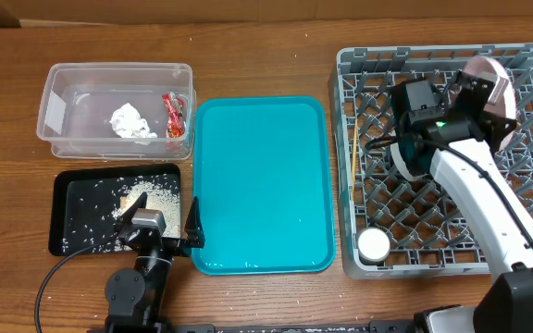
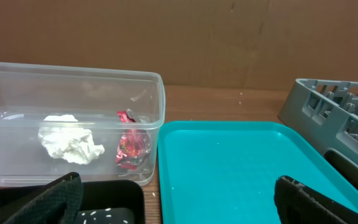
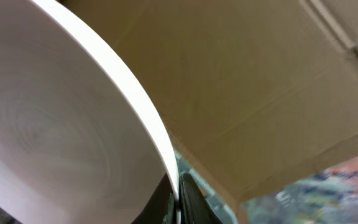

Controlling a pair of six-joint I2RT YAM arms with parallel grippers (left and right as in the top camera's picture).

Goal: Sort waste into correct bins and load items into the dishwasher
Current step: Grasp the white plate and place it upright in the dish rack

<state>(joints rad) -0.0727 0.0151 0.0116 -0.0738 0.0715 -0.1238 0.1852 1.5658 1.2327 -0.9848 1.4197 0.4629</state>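
The rack's far wires beside the pale bowl point(image 1: 402, 163) lie below my right gripper, so it will lower and release the plate's rim there.
My right gripper point(image 1: 470, 92) is shut on the rim of the white-pink plate point(image 1: 492, 78), held on edge over the far part of the dishwasher rack point(image 1: 359, 65). The right wrist view shows the plate point(image 3: 61, 124) pinched between my right gripper's point(image 3: 178, 202) jaws. A pale bowl point(image 1: 402, 163) shows partly under the arm. The white cup point(image 1: 374, 244) and chopsticks point(image 1: 354, 157) lie in the rack's left side. My left gripper point(image 1: 167, 228) stands open and holds nothing, over the black tray point(image 1: 68, 217) of rice scraps point(image 1: 142, 196). The clear tub point(image 2: 157, 106) holds the tissue point(image 2: 70, 146) and red wrapper point(image 2: 132, 144).
A teal serving tray point(image 1: 262, 185) lies between the bins and the rack. In the left wrist view my left gripper point(image 2: 179, 208) spans the gap between the black tray point(image 2: 114, 196) and the teal tray point(image 2: 229, 168). The rack's corner point(image 2: 328, 109) shows at right.
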